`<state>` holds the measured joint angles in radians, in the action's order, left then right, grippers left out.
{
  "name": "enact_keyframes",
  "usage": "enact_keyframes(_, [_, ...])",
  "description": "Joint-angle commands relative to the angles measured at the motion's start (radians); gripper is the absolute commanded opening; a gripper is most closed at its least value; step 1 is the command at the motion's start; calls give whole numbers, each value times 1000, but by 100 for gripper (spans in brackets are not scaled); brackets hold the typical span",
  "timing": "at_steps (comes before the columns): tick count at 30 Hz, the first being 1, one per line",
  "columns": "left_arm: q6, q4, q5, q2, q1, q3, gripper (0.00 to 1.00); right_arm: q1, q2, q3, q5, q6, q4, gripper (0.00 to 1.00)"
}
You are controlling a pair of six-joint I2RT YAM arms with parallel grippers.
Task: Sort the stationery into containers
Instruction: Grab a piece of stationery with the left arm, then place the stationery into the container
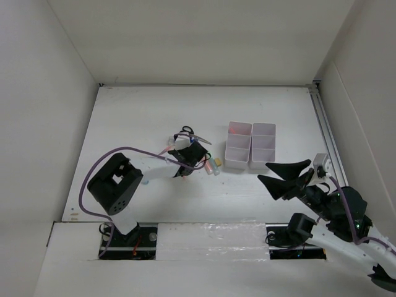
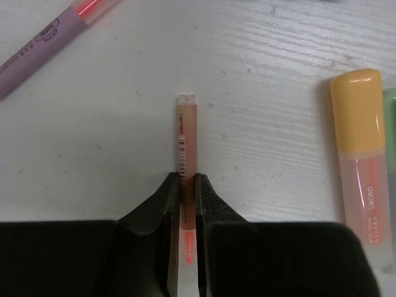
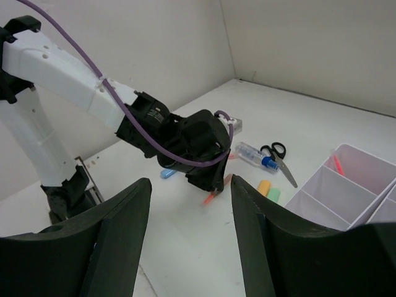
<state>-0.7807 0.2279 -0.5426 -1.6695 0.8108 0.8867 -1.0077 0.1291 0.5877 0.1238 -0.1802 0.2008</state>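
I need to lift and tilt my left gripper next, then release over the red pen's section [image 1: 240,129], which lies outward and to its right in the top view.
My left gripper [image 2: 187,182] is shut on a thin orange pen [image 2: 187,139] that lies on the white table and points away from the jaws. In the top view this gripper [image 1: 189,158] is left of the white compartment organiser [image 1: 238,164]. A yellow highlighter [image 2: 364,167] lies to the pen's right, with a green highlighter [image 2: 391,117] at the frame edge. My right gripper [image 3: 189,185] hangs open and holds nothing, near the table's front right [image 1: 286,176]. Black-handled scissors [image 3: 279,159] and a blue-capped tube [image 3: 252,152] lie beyond the left gripper.
A purple pen [image 2: 40,43] lies at the upper left of the left wrist view. A light blue marker [image 3: 167,174] sits by the left arm. A red pen [image 3: 337,164] stands in a far compartment of the organiser [image 3: 322,185]. White walls enclose the table.
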Motion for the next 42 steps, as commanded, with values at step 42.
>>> enact_keyframes(42, [609, -1505, 317, -180, 48, 261, 0, 3, -11, 155, 229, -93, 135, 60])
